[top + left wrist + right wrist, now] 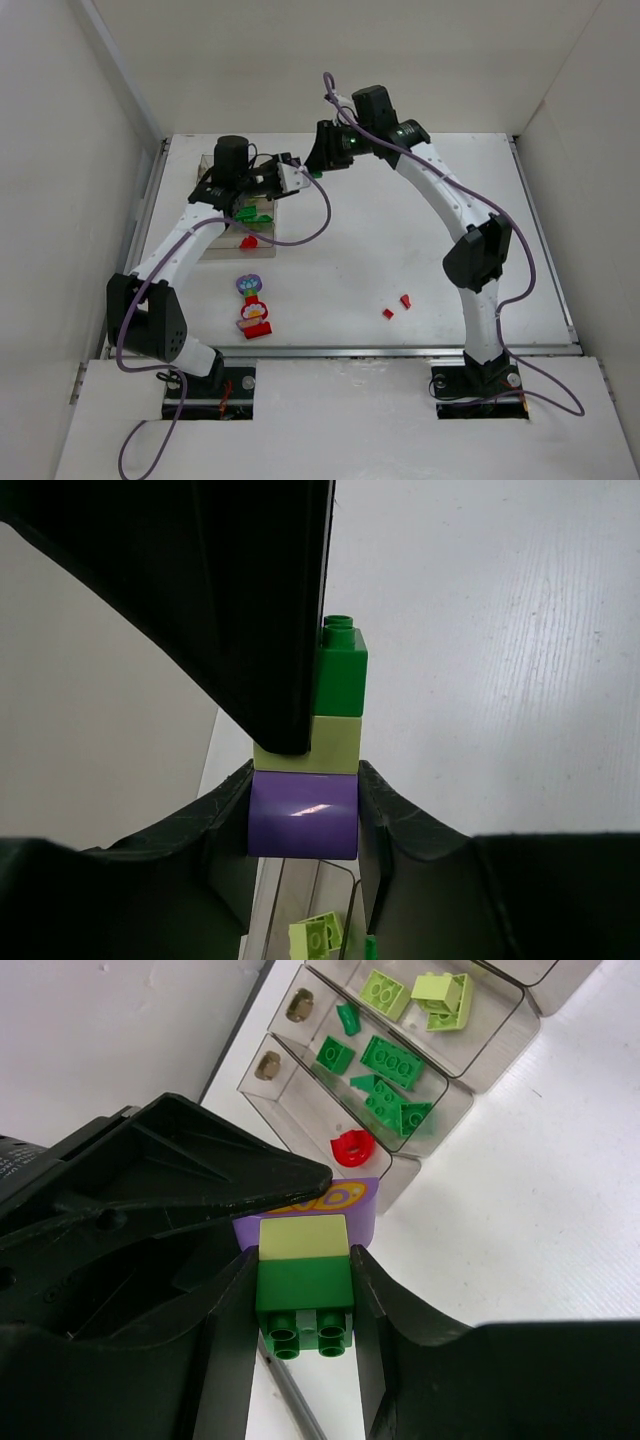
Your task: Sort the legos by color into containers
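To lower the purple brick over the tray's far section (pixel 291 898), my left gripper needs to draw the purple brick away from the lime brick first.
A small stack of three legos hangs in the air between my two grippers, just beyond the far right corner of the containers (pixel 262 238). The stack is a purple brick (pixel 302 820), a lime brick (pixel 338 742) and a dark green brick (pixel 343 675). My left gripper (pixel 303 790) is shut on the purple end. My right gripper (pixel 303 1270) is shut on the dark green brick (pixel 303 1295), with the lime brick (pixel 303 1236) and purple brick (pixel 362 1203) beyond it. From above, the left gripper (pixel 288 178) and right gripper (pixel 325 160) meet nose to nose.
The tray's compartments hold lime bricks (pixel 412 995), dark green bricks (pixel 385 1072) and a red piece (pixel 350 1148). A flower-topped piece (pixel 253 305) lies on the table near the left arm. Two small red bricks (pixel 397 306) lie right of centre.
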Controlling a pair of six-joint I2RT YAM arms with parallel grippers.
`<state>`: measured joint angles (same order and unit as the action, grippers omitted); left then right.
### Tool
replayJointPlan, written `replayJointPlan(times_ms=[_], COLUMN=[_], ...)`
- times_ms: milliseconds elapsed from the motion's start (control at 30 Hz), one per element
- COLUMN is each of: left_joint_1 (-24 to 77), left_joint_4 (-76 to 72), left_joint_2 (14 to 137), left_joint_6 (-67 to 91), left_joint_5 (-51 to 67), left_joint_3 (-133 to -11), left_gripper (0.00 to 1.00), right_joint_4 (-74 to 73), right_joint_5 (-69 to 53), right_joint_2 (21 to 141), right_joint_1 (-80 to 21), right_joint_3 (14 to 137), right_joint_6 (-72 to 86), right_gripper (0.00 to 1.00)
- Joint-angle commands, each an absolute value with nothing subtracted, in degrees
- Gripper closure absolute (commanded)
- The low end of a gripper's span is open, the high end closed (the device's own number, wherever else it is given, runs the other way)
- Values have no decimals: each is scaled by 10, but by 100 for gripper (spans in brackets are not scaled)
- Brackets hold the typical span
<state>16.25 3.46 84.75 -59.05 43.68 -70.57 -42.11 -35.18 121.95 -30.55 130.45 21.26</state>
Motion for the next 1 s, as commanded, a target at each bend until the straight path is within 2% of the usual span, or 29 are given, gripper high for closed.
replayJointPlan(times_ms=[0,167,367,500,667,833,967], left_joint_1=[164,135,88,60,19,-7,-12], left_joint_4=[35,79,105,56,18,28,35], left_joint_2=[831,896,951,991,1083,1188,1223], left_joint_6=[-586,-554,-511,-459,-367,-347,-347], left_joint_5=[406,314,308,286,258,253,253], left_joint_3=[-717,-736,-787,-799,-898,-977,-1012], left_gripper=[100,100,100,100,100,100,100], right_joint_4=[-406,-396,-342,-306,-311,-301,-301], right_joint_5=[-359,-323,-335,-353,-366,-366,-359], right_joint_2=[1209,1189,1197,1228,1281,1292,1298], right_joint_1=[-286,-257,-230,-230,-230,-211,-206], right_joint_3=[1308,1263,1263,1287,1322,1333,1333], right_joint_6=[207,212,250,272,290,306,317], right_gripper=[100,100,100,100,100,100,100])
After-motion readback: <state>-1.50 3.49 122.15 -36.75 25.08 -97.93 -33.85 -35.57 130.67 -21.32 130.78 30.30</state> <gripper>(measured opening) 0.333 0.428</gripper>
